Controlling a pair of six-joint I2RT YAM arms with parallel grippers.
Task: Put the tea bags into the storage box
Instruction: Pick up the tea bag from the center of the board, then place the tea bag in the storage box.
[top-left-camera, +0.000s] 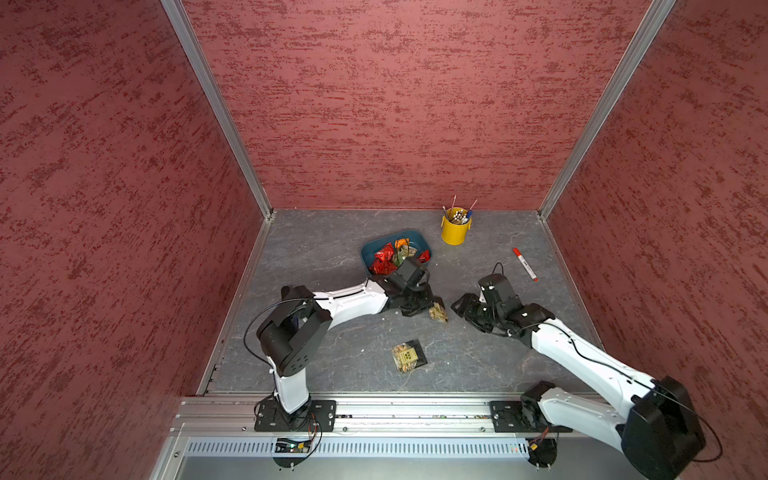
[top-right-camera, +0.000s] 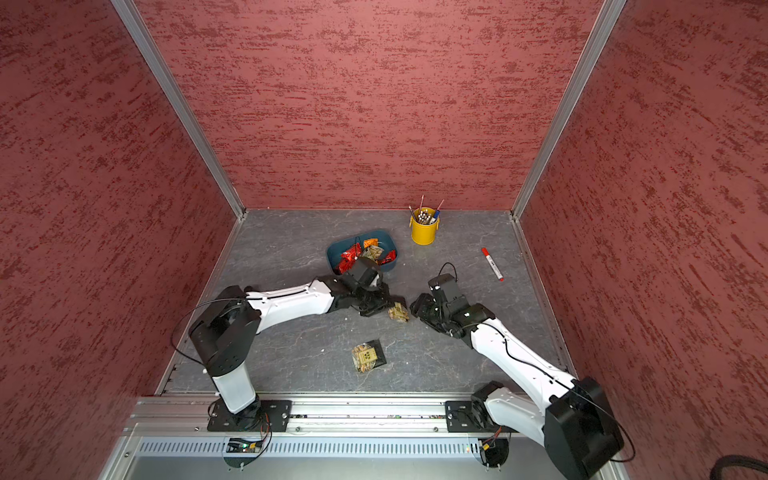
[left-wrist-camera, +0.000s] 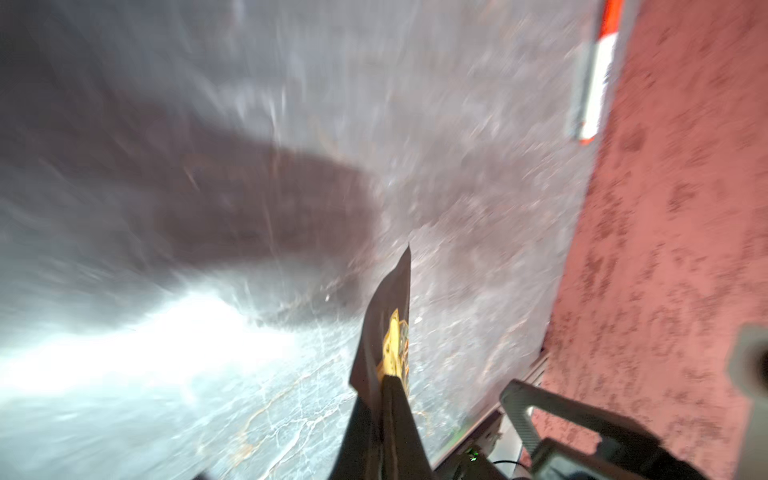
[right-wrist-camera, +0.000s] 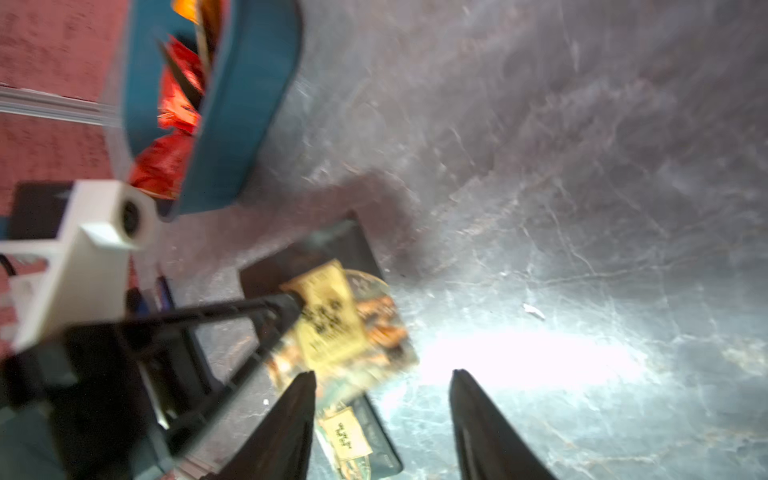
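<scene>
I need to carry the tea bag outward with my left gripper next and let go of it over the red foil bags already inside the teal storage box (top-left-camera: 370, 249), which is outward of it.
The teal storage box (top-left-camera: 370, 249) (top-right-camera: 334, 254) (right-wrist-camera: 241, 104) sits mid-table and holds red foil tea bags (top-left-camera: 384, 254) (top-right-camera: 349, 255) and an orange one (top-left-camera: 402, 242). Just in front of the box, my left gripper (top-left-camera: 432, 305) (top-right-camera: 390, 305) (left-wrist-camera: 388, 380) is shut on a black-and-clear tea bag with a tan label (top-left-camera: 439, 312) (top-right-camera: 399, 312) (left-wrist-camera: 386, 307) (right-wrist-camera: 332, 316). My right gripper (top-left-camera: 457, 307) (top-right-camera: 417, 308) (right-wrist-camera: 382, 374) faces it from the right, open, with that pouch just beyond its fingertips. Another labelled pouch (top-left-camera: 409, 355) (top-right-camera: 368, 355) (right-wrist-camera: 353, 436) lies flat nearer the front.
A yellow pencil cup (top-left-camera: 455, 230) (top-right-camera: 423, 232) stands behind the box to the right. A red-capped white marker (top-left-camera: 524, 264) (top-right-camera: 492, 264) (left-wrist-camera: 598, 83) lies near the right wall. Red walls close in three sides, and the arm rail runs along the front.
</scene>
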